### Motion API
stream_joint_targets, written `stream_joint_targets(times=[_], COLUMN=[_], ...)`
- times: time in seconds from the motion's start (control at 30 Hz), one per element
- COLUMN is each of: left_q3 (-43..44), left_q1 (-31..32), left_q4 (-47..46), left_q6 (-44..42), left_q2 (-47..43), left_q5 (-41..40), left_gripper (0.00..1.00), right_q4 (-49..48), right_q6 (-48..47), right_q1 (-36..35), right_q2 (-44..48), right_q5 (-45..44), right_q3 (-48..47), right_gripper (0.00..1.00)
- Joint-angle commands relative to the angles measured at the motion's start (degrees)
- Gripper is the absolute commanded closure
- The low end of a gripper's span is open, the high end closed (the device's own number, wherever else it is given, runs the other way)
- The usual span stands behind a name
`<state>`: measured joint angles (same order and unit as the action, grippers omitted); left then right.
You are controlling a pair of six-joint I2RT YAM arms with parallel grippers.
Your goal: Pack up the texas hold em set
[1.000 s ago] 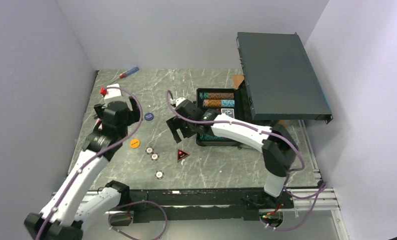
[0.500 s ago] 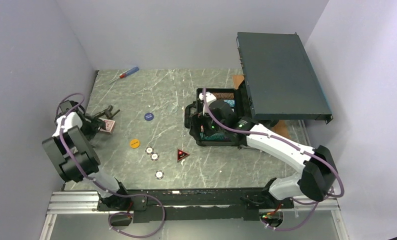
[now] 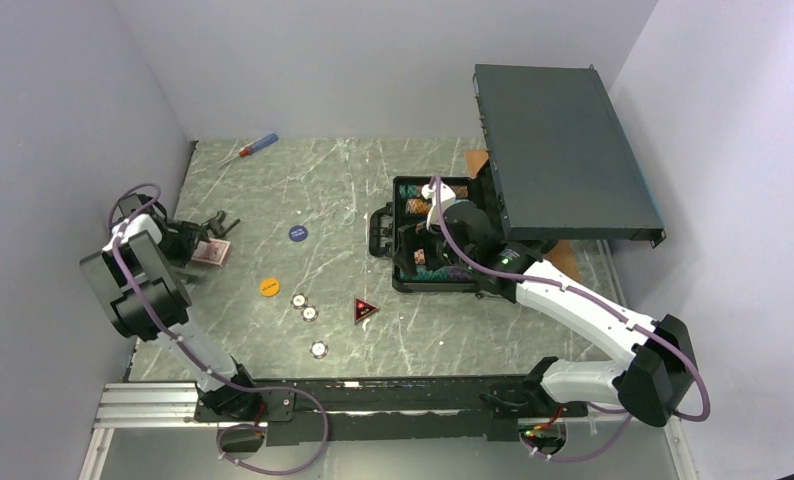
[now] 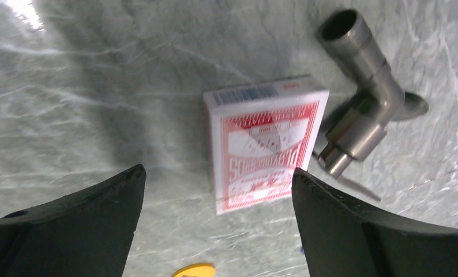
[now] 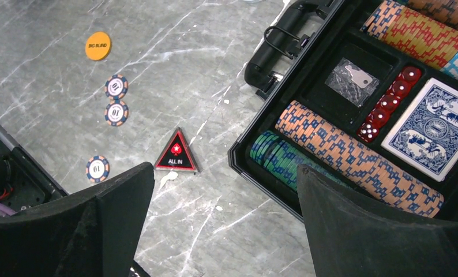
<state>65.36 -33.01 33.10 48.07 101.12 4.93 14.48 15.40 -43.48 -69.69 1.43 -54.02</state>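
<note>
My left gripper shifts toward its finger by the pipe fitting next, as the red deck point(image 3: 213, 254) point(image 4: 266, 153) sits there, and lowers, closing across the deck's long sides.
The small dark case point(image 3: 423, 287) lies open at centre right, holding striped chip rows point(image 5: 353, 156), red dice point(image 5: 388, 104) and a blue deck point(image 5: 431, 127). My right gripper point(image 3: 415, 250) hangs open over the case's left part; in the right wrist view it point(image 5: 225, 173) straddles the case rim point(image 5: 247, 167) and bare table. A red deck point(image 3: 213, 254) lies flat at far left. My left gripper point(image 3: 191, 247) is open beside it; in the left wrist view it point(image 4: 218, 179) is open just short of the deck point(image 4: 267, 141), apart from it.
A blue button point(image 3: 298, 233), an orange button point(image 3: 269, 287), three loose chips point(image 3: 311, 313) and a red-edged ALL IN triangle point(image 3: 364, 310) lie on the table. A metal pipe fitting point(image 4: 359, 109) touches the deck's far side. A screwdriver point(image 3: 253, 147) lies far left; the large rack box point(image 3: 563, 150) leans behind the case.
My left arm has moved a little further left and towards the front, its gripper now at the red deck. My right gripper has moved right, from beside the case to over it.
</note>
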Motion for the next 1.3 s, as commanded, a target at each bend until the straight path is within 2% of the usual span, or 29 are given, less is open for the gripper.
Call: stream_joint_targets(times=[0.0, 0.27, 0.53, 0.93, 1.13, 1.27], left_q3=[4.59, 11.83, 20.51, 17.77, 17.99, 19.09], left_q1=[0.03, 1.52, 3.32, 4.45, 4.45, 4.38], left_q4=[-0.81, 3.87, 18.07, 21.92, 20.9, 21.3], left_q6=[7.06, 9.05, 12.22, 20.17, 18.35, 16.14], left_q2=[4.59, 9.55, 15.63, 15.36, 15.31, 15.62], left_q5=[1.63, -0.01, -2.48, -7.39, -9.07, -10.4], left_gripper=[0.03, 0.01, 0.04, 0.22, 0.27, 0.16], right_q4=[-2.62, -2.64, -2.54, -1.6, -0.99, -0.46], right_q6=[-1.06, -0.95, -1.0, -0.9, -0.58, -0.17], right_q1=[0.64, 1.18, 1.32, 1.48, 1.52, 1.48], right_q2=[0.24, -0.69, -1.47, 0.38, 1.28, 1.78], right_q5=[-1.33, -1.32, -1.34, -3.51, -4.1, -4.24], right_q3=[-0.55, -1.14, -1.84, -1.68, -1.77, -1.97], right_gripper=[0.05, 0.05, 0.05, 0.05, 0.05, 0.05])
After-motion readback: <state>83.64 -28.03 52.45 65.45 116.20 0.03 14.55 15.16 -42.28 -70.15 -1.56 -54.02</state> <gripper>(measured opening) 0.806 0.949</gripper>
